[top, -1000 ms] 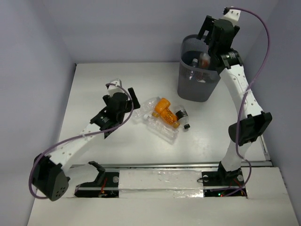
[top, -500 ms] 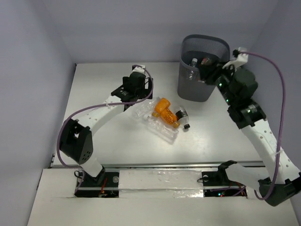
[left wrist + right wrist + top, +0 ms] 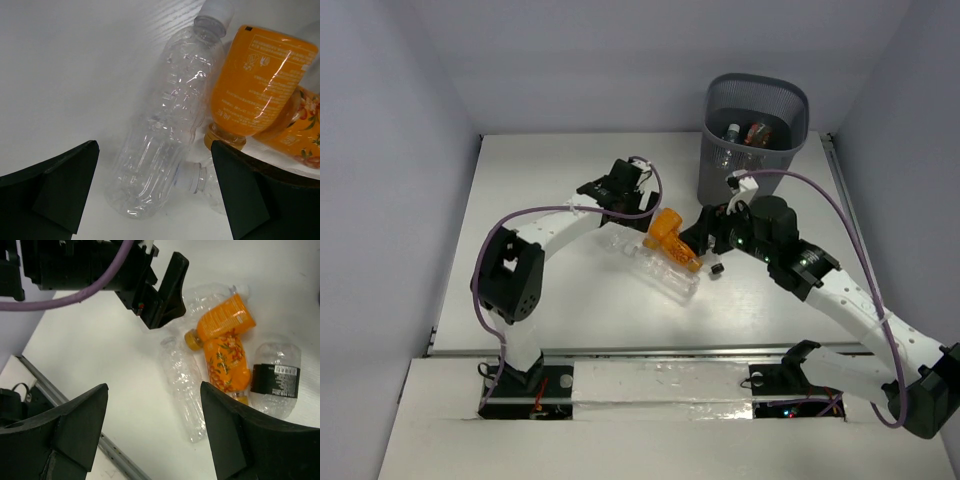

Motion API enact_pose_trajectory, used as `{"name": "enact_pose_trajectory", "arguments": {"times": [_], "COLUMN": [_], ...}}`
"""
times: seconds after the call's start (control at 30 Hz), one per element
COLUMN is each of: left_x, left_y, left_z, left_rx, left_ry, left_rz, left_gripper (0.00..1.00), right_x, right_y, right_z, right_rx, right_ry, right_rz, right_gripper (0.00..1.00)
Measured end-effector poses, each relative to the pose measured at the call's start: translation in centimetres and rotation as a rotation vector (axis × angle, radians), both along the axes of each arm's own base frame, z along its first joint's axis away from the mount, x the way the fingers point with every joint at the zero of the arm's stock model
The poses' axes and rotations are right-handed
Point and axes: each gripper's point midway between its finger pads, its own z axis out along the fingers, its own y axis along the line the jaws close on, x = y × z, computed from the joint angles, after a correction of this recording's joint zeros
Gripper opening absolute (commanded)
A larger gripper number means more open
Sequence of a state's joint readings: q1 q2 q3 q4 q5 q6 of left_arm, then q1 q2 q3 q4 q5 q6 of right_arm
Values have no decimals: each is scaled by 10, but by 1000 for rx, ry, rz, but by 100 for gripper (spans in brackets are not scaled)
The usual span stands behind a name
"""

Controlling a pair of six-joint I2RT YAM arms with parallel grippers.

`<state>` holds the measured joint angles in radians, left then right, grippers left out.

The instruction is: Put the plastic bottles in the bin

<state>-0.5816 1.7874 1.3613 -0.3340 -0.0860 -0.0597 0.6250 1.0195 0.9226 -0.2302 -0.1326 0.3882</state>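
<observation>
My left gripper will next go down over the base half of the clear bottle and close across its width, since the open fingers are already on both sides of it from above.
Several plastic bottles lie in a pile mid-table: a clear bottle (image 3: pixel 165 130), two orange ones (image 3: pixel 668 228) (image 3: pixel 684 256), a long clear one (image 3: pixel 665 280) and a dark-labelled one (image 3: pixel 275 377) with a black cap (image 3: pixel 716 268). My left gripper (image 3: pixel 628 208) is open and empty, its fingers on either side of the clear bottle's base, just above it (image 3: pixel 155 192). My right gripper (image 3: pixel 700 238) is open and empty, high over the pile (image 3: pixel 155 435). The dark mesh bin (image 3: pixel 757 80) stands at the back right with a few bottles (image 3: pixel 745 132) inside.
The left arm's gripper (image 3: pixel 150 285) fills the upper left of the right wrist view, close to the pile. A metal rail (image 3: pixel 660 352) runs along the table's near edge. Grey walls close in the back and both sides.
My right gripper came down from over the bin to above the pile. My left gripper swung in from the left to the clear bottle at the pile's edge.
</observation>
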Motion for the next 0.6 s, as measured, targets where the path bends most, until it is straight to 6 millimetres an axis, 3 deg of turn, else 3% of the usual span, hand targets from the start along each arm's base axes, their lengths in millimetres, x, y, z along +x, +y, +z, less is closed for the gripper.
{"name": "enact_pose_trajectory", "arguments": {"times": [0.17, 0.27, 0.37, 0.4, 0.5, 0.6], "left_x": [-3, -3, -2, -1, 0, 1], "left_y": [1, 5, 10, 12, 15, 18], "left_z": [-26, -40, -50, -51, -52, -51], "left_rx": [39, 73, 107, 114, 127, 139], "left_ry": [55, 82, 94, 93, 88, 81], "left_rz": [-9, 2, 23, 28, 43, 59], "left_gripper": [95, 89, 76, 66, 51, 42], "right_x": [-10, -13, -13, -13, -12, -12], "right_y": [2, 5, 11, 13, 20, 25], "right_z": [-33, -46, -58, -63, -85, -108], "right_rx": [-29, -42, -62, -72, -118, -165], "right_ry": [59, 88, 113, 124, 168, 216], "right_rz": [33, 42, 55, 59, 70, 77], "right_gripper": [80, 79, 78, 78, 78, 78]}}
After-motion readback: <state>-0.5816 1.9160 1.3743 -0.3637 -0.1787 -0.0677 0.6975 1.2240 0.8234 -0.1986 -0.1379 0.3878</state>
